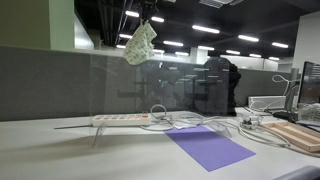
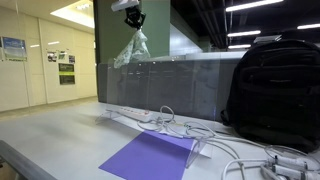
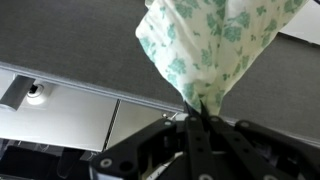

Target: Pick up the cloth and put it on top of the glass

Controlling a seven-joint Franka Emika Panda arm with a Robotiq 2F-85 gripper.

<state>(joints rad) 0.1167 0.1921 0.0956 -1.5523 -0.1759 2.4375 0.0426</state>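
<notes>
My gripper should next lower the bunched cloth over the top edge of the glass and let it go there, since it still hangs above that edge.
The cloth (image 1: 141, 43) is white with a green floral print. It hangs bunched from my gripper (image 2: 132, 20), high above the desk in both exterior views (image 2: 131, 50). In the wrist view my gripper (image 3: 197, 112) is shut on one pinched end of the cloth (image 3: 205, 45), which hangs away from the jaws. The glass (image 1: 130, 85) is a clear upright panel standing along the desk (image 2: 170, 85). The cloth hangs just above its top edge and apart from it.
A white power strip (image 1: 120, 119) with cables lies at the foot of the glass (image 2: 130, 113). A purple sheet (image 1: 208, 146) lies on the desk (image 2: 150, 158). A black backpack (image 2: 275, 85) stands beside the glass. A wooden tray (image 1: 300, 135) lies at the desk's end.
</notes>
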